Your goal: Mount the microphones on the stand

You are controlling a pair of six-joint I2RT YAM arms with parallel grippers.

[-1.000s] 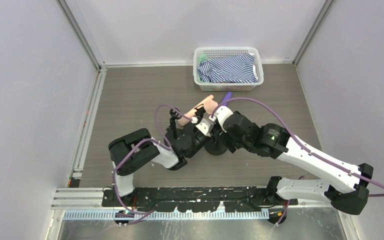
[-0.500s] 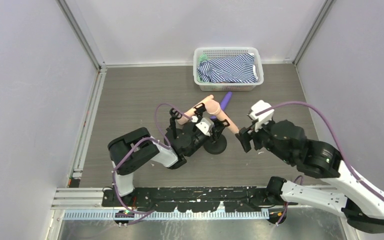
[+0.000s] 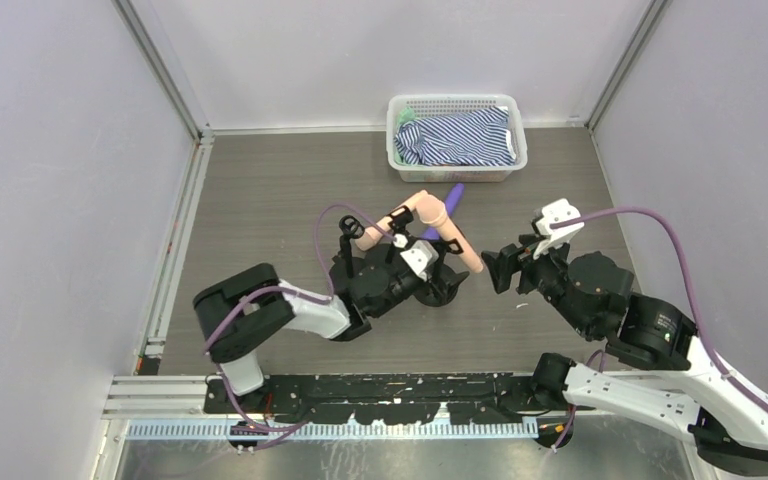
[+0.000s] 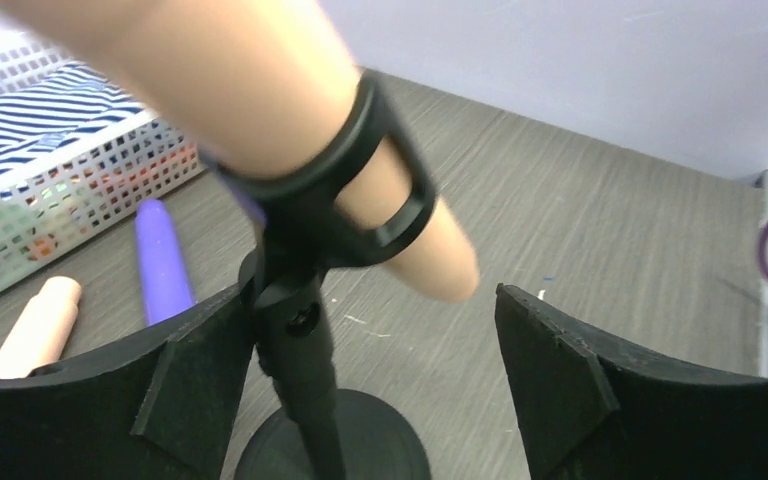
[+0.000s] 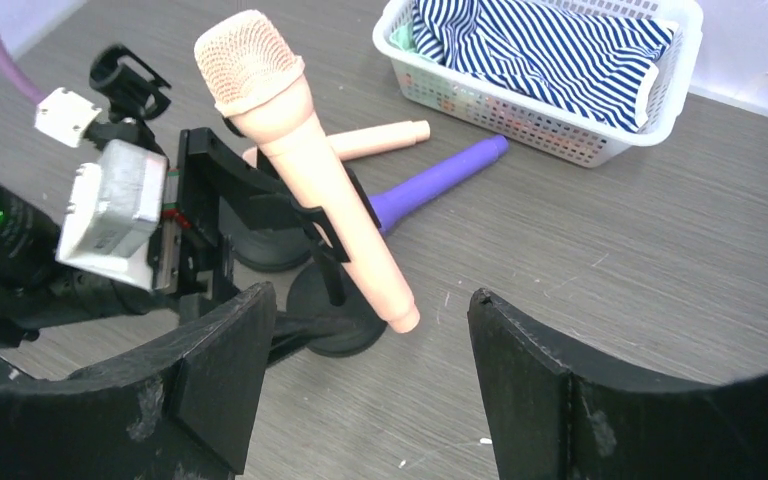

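My right gripper is still open and empty. I should move it down and to the left in the top view next, onto the stand's pole [image 4: 300, 370] below the clip.
One peach-pink microphone [image 3: 450, 235] sits tilted in the clip of the black stand [image 3: 447, 292], head up and handle end pointing down to the right. My left gripper [image 3: 428, 282] is open around the stand's pole [image 4: 300, 370], which stands close against its left finger. To the right, my right gripper [image 3: 497, 270] is open and empty, apart from the clipped microphone [image 5: 310, 150]. A second peach-pink microphone [image 5: 370, 140] and a purple microphone [image 5: 440, 175] lie on the table behind the stand.
A second black stand [image 5: 125, 75] with an empty clip stands just left of the first. A white basket [image 3: 455, 100] holding a striped cloth sits at the back of the table. Purple cables loop over both arms.
My left gripper has opened and let go of the stand's pole. The right arm has drawn back to the right, leaving the peach-pink microphone in the clip.
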